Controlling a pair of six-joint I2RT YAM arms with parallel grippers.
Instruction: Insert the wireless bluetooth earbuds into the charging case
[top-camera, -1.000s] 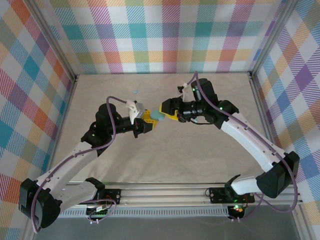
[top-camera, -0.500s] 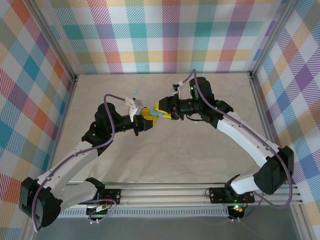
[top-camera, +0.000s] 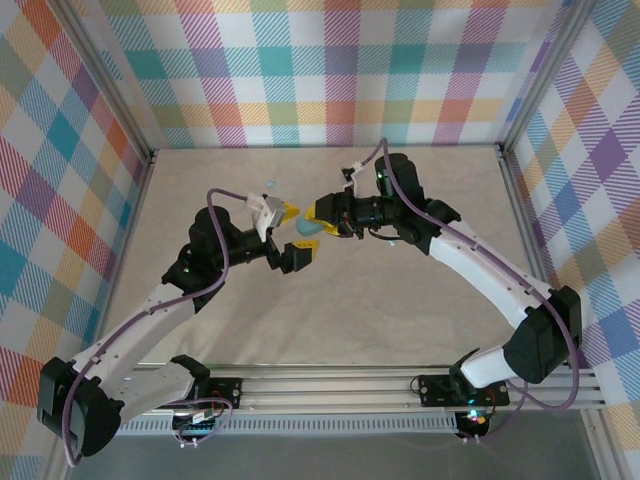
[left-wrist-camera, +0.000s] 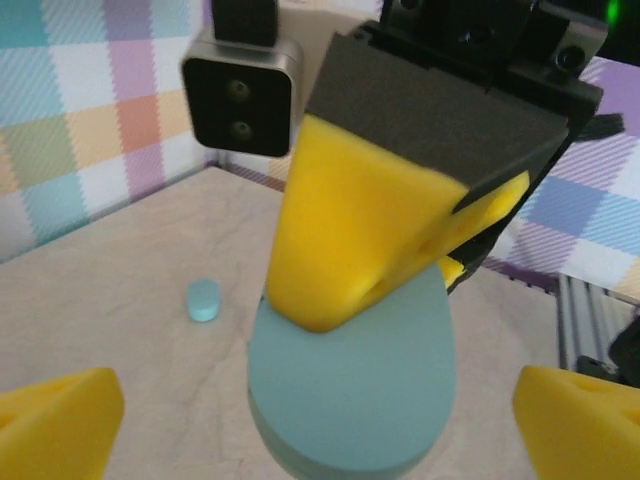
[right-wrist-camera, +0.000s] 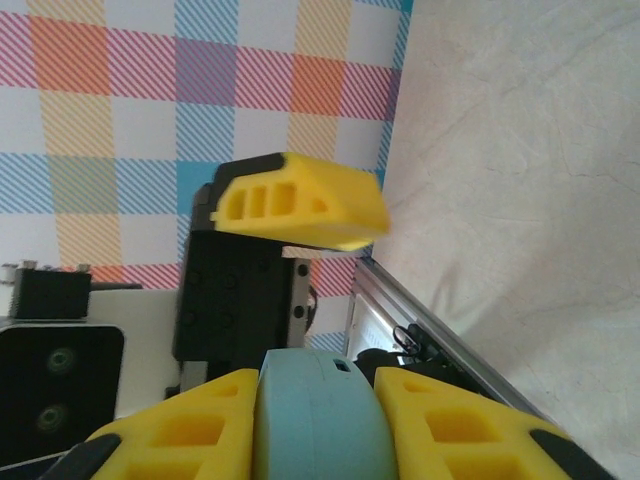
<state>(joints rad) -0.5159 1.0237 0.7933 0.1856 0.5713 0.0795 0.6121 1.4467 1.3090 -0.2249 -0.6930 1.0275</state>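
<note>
The robot's right gripper will next move the charging case down and outward onto the clear far part of the tabletop and then release it, because the case is still hanging in the air.
The charging case (top-camera: 307, 229), a light-blue oval, hangs above the middle of the table. My right gripper (top-camera: 317, 220) is shut on it, its yellow fingers pressing both flat sides (right-wrist-camera: 318, 415). My left gripper (top-camera: 298, 230) stands open around the case's free end, and its yellow fingertips (left-wrist-camera: 55, 420) sit wide apart from the case (left-wrist-camera: 350, 390). One tiny pale-blue earbud (left-wrist-camera: 203, 299) lies on the table beyond, seen from above at the earbud (top-camera: 270, 183). The case's lid side is not visible.
The beige tabletop (top-camera: 400, 300) is ringed by plaid walls and an aluminium frame (top-camera: 520, 200). A rail (top-camera: 330, 385) with both arm bases runs along the near edge. The two arms meet wrist to wrist at centre.
My left gripper has opened wide and let go of the case. My right gripper has closed onto the case and shifted a little left and toward the back.
</note>
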